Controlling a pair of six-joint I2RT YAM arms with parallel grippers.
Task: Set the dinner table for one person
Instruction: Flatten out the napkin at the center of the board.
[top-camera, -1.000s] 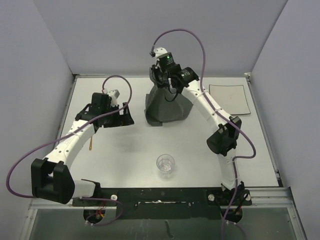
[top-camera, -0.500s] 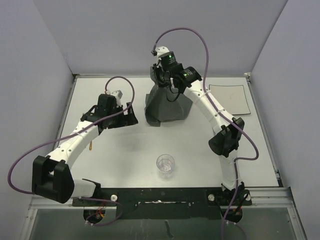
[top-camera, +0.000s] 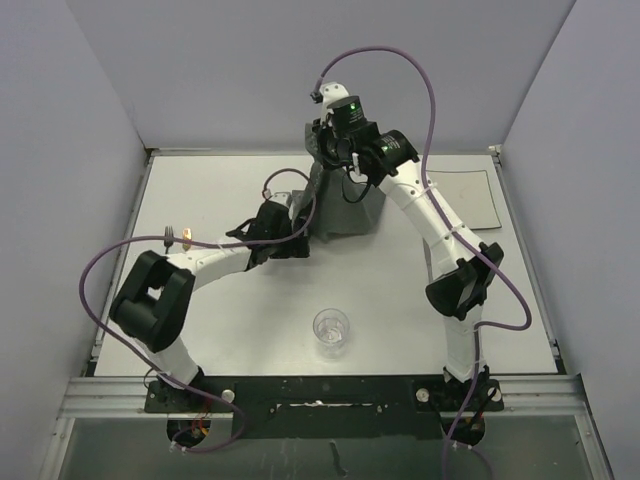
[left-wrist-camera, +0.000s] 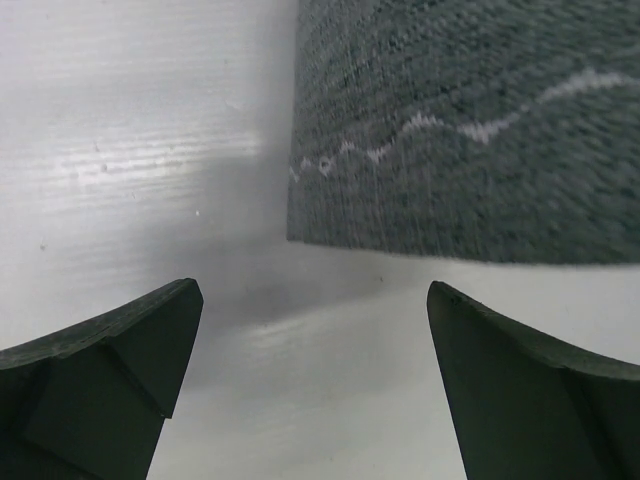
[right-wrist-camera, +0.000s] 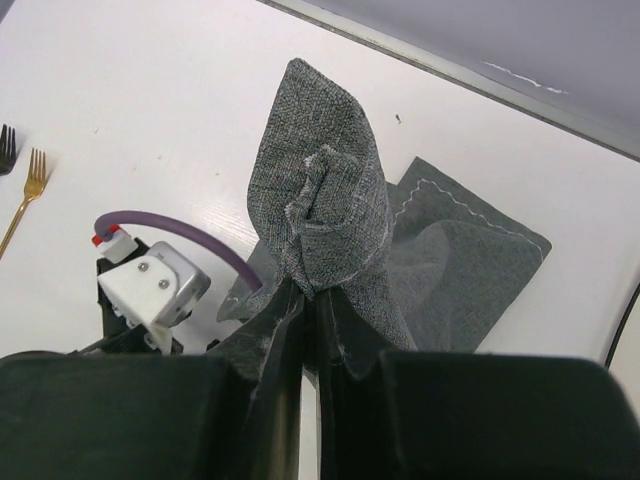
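Observation:
Next, my left gripper eases outward until its open fingers straddle the napkin's near corner (left-wrist-camera: 304, 222), then closes, since the corner lies outward, still beyond them.
The dinner table (top-camera: 400, 310) is a wide white tabletop. My right gripper (top-camera: 330, 160) is shut on a bunched fold of the dark grey stitched napkin (top-camera: 345, 210) and holds it up, the rest draping onto the table. The right wrist view shows that grip (right-wrist-camera: 315, 300) on the napkin (right-wrist-camera: 330, 220). My left gripper (top-camera: 303, 240) is open and low over the table by the napkin's lower left corner. In the left wrist view its jaws (left-wrist-camera: 310, 300) stand wide apart, the napkin corner (left-wrist-camera: 450, 130) just beyond them, touching neither.
A clear plastic cup (top-camera: 331, 330) stands near the front middle. A gold fork (top-camera: 178, 238) lies at the left, also in the right wrist view (right-wrist-camera: 25, 200). A white square plate (top-camera: 475, 200) lies at the back right, partly behind the right arm.
My left arm has swung right, bringing its open gripper to the napkin's lower left corner. My right gripper has lifted the napkin higher and slightly right.

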